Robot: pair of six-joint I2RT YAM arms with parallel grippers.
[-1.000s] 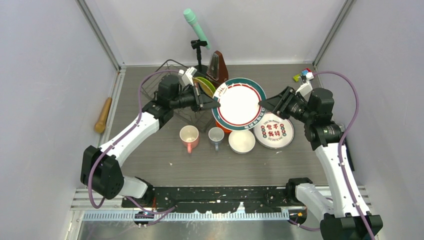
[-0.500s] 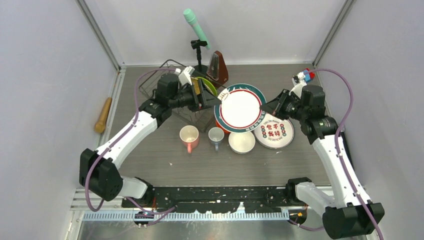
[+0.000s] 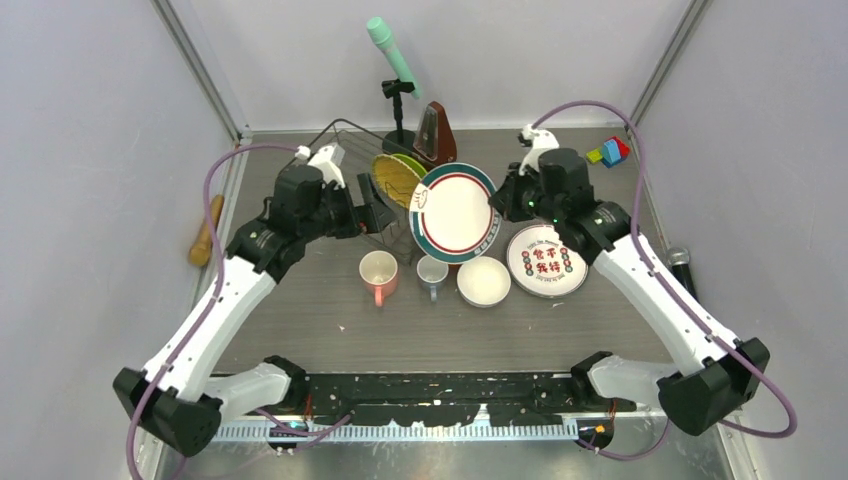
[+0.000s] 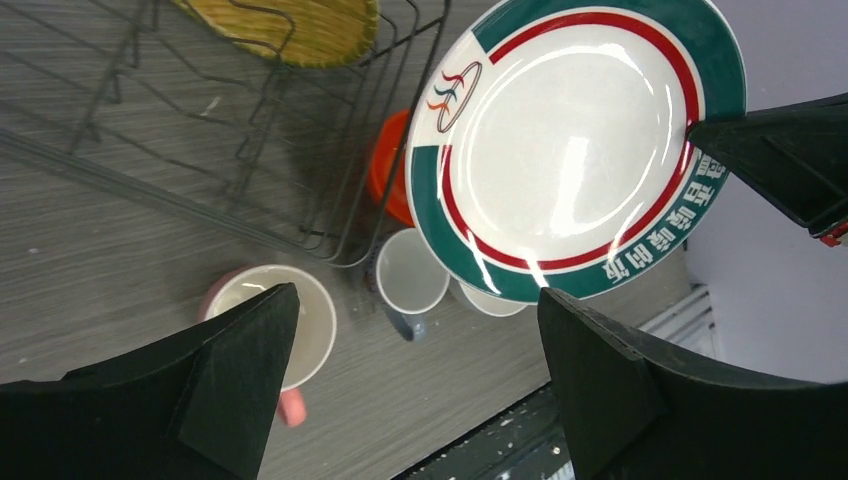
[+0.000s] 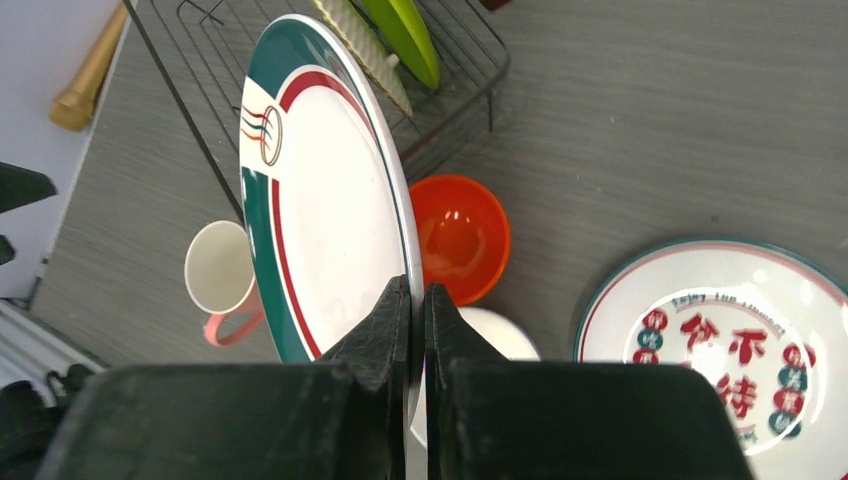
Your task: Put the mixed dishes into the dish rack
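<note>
My right gripper goes left in the top view next, then down, to release the white plate in the rack's empty slot (image 3: 385, 194) beside the tan plate.
My right gripper (image 3: 497, 205) (image 5: 417, 290) is shut on the right edge of a white plate with a teal rim and red ring (image 3: 455, 212) (image 5: 320, 200), holding it tilted in the air beside the dish rack (image 3: 335, 125). My left gripper (image 3: 375, 212) (image 4: 415, 295) hangs open and empty over the rack's right side, clear of the plate (image 4: 575, 140). A tan plate (image 3: 392, 178) and a lime-green plate (image 3: 412, 163) stand in the rack. On the table lie a pink mug (image 3: 379, 275), grey-blue mug (image 3: 432, 272), white bowl (image 3: 484, 282), orange-red bowl (image 5: 460, 235) and a plate with red characters (image 3: 547, 261).
A brown metronome (image 3: 436, 135) and a green microphone on a stand (image 3: 393, 50) stand behind the rack. A wooden handle (image 3: 207, 228) lies by the left wall. Coloured blocks (image 3: 610, 151) sit at the back right. Walls close in three sides.
My left gripper opened, let go of the plate's left edge and drew back to the left. My right gripper shut on the plate's right edge and carried it left toward the rack.
</note>
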